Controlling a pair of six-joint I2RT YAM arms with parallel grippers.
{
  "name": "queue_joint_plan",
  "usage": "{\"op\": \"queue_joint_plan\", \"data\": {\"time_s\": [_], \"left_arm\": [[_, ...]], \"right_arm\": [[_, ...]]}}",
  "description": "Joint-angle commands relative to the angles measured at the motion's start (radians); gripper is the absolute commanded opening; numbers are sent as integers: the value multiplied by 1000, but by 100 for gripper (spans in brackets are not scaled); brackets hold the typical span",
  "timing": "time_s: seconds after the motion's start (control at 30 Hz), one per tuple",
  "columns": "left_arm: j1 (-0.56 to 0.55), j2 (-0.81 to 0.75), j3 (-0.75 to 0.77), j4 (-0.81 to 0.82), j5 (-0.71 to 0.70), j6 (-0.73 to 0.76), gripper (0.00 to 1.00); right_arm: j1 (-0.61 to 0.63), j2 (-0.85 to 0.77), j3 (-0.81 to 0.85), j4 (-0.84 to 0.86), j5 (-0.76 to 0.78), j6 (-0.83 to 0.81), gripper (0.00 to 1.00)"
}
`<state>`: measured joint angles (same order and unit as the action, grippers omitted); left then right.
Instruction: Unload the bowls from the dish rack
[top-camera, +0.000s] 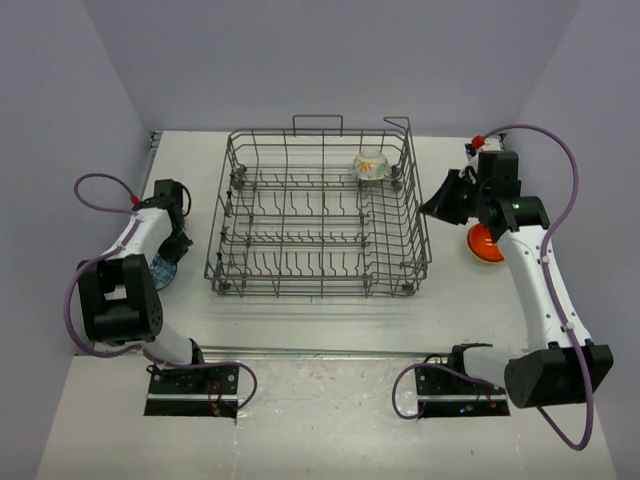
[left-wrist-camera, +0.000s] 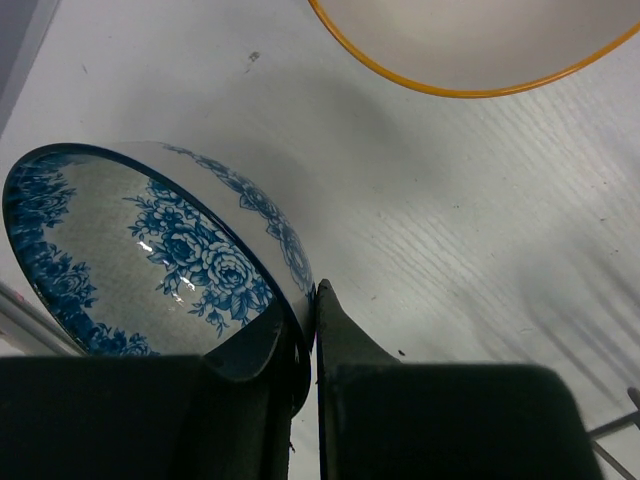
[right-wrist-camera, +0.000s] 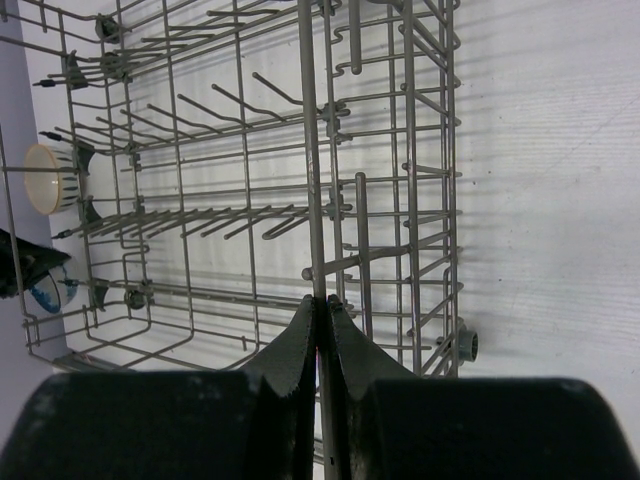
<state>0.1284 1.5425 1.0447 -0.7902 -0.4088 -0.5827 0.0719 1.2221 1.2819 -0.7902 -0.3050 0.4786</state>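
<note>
The tilted white bowl will next go down with my left gripper until it rests on the tabletop beside the rack. My left gripper will then release the bowl's rim, because that spot is clear.
The grey wire dish rack (top-camera: 318, 215) stands mid-table. A white bowl with a yellowish pattern (top-camera: 369, 165) sits in its far right corner. My left gripper (top-camera: 172, 250) (left-wrist-camera: 300, 305) is shut on the rim of a tilted white bowl with blue flowers (left-wrist-camera: 150, 250) (top-camera: 163, 272), low over the table left of the rack. A pale yellow bowl (left-wrist-camera: 470, 40) (right-wrist-camera: 50, 178) stands just beyond it. My right gripper (top-camera: 437, 205) (right-wrist-camera: 320, 300) is shut on the rack's right rim wire (right-wrist-camera: 312, 180). An orange bowl (top-camera: 484, 245) sits on the table right of the rack, partly under my right arm.
Grey walls close the table in on the left, back and right. A metal rail (top-camera: 300, 352) runs along the near edge in front of the arm bases. Purple cables (top-camera: 555, 140) loop off both arms.
</note>
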Motion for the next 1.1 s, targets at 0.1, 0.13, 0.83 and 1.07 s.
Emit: {"op": "queue_joint_plan", "data": {"time_s": [0.1, 0.13, 0.83, 1.07], "left_arm": [[27, 57, -35, 89, 11, 8, 0], [27, 62, -41, 92, 16, 6, 0], [10, -82, 208, 84, 157, -101, 49], [-209, -64, 324, 539, 590, -175, 60]], "right_arm": [[12, -27, -33, -64, -8, 6, 0], [12, -32, -39, -64, -8, 8, 0], [14, -6, -70, -37, -5, 8, 0], [14, 1, -79, -44, -8, 15, 0]]}}
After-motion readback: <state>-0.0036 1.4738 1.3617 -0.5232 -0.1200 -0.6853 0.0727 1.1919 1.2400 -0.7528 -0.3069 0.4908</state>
